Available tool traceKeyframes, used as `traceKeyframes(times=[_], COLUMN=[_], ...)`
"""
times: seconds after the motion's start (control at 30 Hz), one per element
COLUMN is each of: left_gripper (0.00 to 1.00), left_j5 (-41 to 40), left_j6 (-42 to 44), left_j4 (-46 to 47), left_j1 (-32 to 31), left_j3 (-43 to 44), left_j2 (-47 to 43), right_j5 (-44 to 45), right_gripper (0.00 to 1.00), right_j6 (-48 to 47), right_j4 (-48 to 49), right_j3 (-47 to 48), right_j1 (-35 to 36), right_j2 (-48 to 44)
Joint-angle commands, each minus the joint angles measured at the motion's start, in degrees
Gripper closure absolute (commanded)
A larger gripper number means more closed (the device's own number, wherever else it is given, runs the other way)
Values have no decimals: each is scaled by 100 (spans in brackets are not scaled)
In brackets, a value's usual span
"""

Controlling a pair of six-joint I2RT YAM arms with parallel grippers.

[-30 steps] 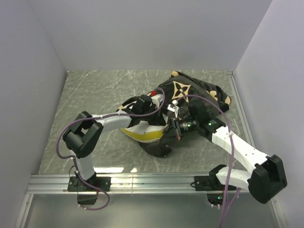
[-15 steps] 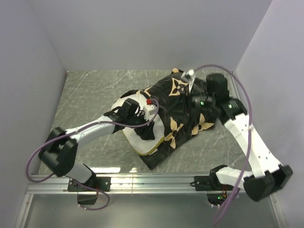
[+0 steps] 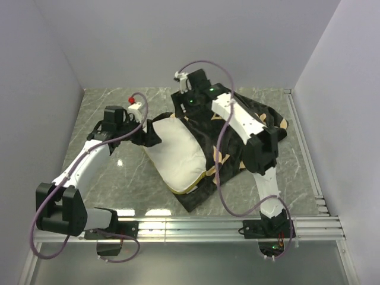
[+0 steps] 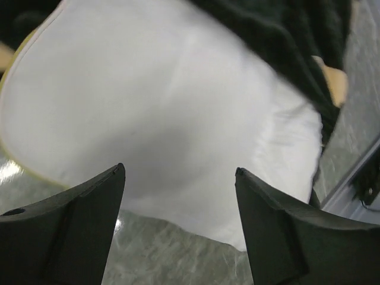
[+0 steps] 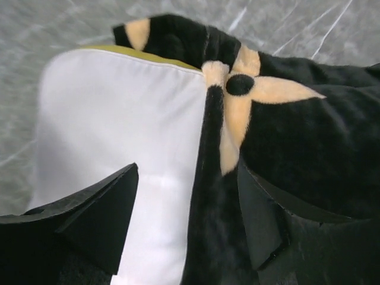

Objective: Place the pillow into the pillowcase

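Note:
The pillowcase's opening hem [image 3: 186,122] is below the right gripper and already between its open fingers beside the pillow [image 3: 177,153], so next the gripper needs to lower them over both sides of the hem and close.
The white pillow [image 3: 177,153] lies on the table with its right part inside the black flowered pillowcase [image 3: 240,139]. A yellow-olive band shows along its near edge. My left gripper [image 3: 153,135] is at the pillow's left end, open. In the left wrist view the gripper [image 4: 178,175] is empty, with the pillow [image 4: 166,101] just beyond the tips. My right gripper [image 3: 181,113] hangs over the far edge, open. In the right wrist view the gripper [image 5: 187,172] straddles the pillowcase's [image 5: 297,130] opening hem, and the pillow [image 5: 119,119] shows to the left of it.
Grey marble tabletop [image 3: 107,172] is enclosed by pale walls on the left, back and right. An aluminium rail [image 3: 190,227] with both arm bases runs along the near edge. Purple cables loop above each arm.
Both grippers were shut a second ago and now stand open. The left arm swung out to the pillow's left end, and the right arm swung over to the far edge. The pillowcase now lies flatter.

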Motion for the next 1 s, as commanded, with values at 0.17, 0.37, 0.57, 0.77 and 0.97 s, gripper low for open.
traceKeyframes(times=[0.17, 0.37, 0.57, 0.77, 0.97], left_gripper=[20, 21, 34, 78, 100], left_j5=[-142, -80, 288, 1334, 2082], left_j6=[-1103, -1332, -1684, -2185, -3081], left_j4=[840, 1428, 2264, 3204, 3775], left_j1=[613, 604, 569, 368, 33], left_j3=[-795, -874, -638, -523, -303], left_j2=[678, 1373, 1962, 1814, 1471], right_j5=[1287, 1559, 1630, -793, -2490], right_gripper=[27, 61, 100, 100, 100], right_j6=[-186, -292, -389, 365, 1733], right_j4=[474, 642, 669, 1001, 1502], right_j3=[341, 420, 534, -247, -19], right_j1=[328, 425, 442, 669, 1426], right_j2=[538, 987, 988, -303, -1077])
